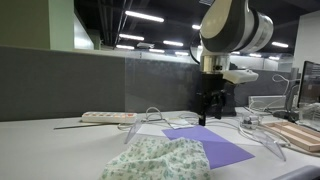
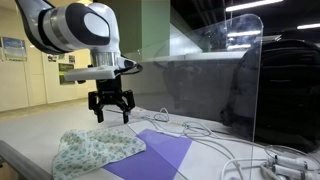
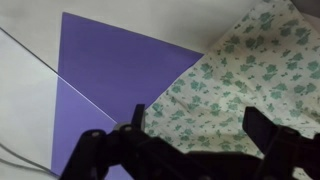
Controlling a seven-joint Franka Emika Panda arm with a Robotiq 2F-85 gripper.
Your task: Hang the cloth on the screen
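Note:
I should next lower my gripper with its fingers open, moving away from the screen (image 2: 255,80), onto the cloth's edge by the purple sheet, because that edge lies uncovered below it.
The cloth (image 1: 160,160) (image 2: 95,150) is a pale green-white floral rag lying crumpled on the table, partly over a flat purple sheet (image 1: 215,148) (image 2: 160,155). In the wrist view the cloth (image 3: 250,70) fills the right side, below my fingers. My gripper (image 1: 211,108) (image 2: 111,110) (image 3: 195,125) is open and empty, hanging above the table over the purple sheet and the cloth's edge. The screen (image 2: 255,80) (image 1: 160,85) is a clear upright plastic panel on curved transparent feet, behind the sheet.
White cables (image 2: 215,135) run across the table around the sheet. A power strip (image 1: 105,117) lies at the back. A wooden tray (image 1: 300,135) and monitor (image 1: 310,85) stand at one side. A grey fabric partition (image 1: 60,80) is behind.

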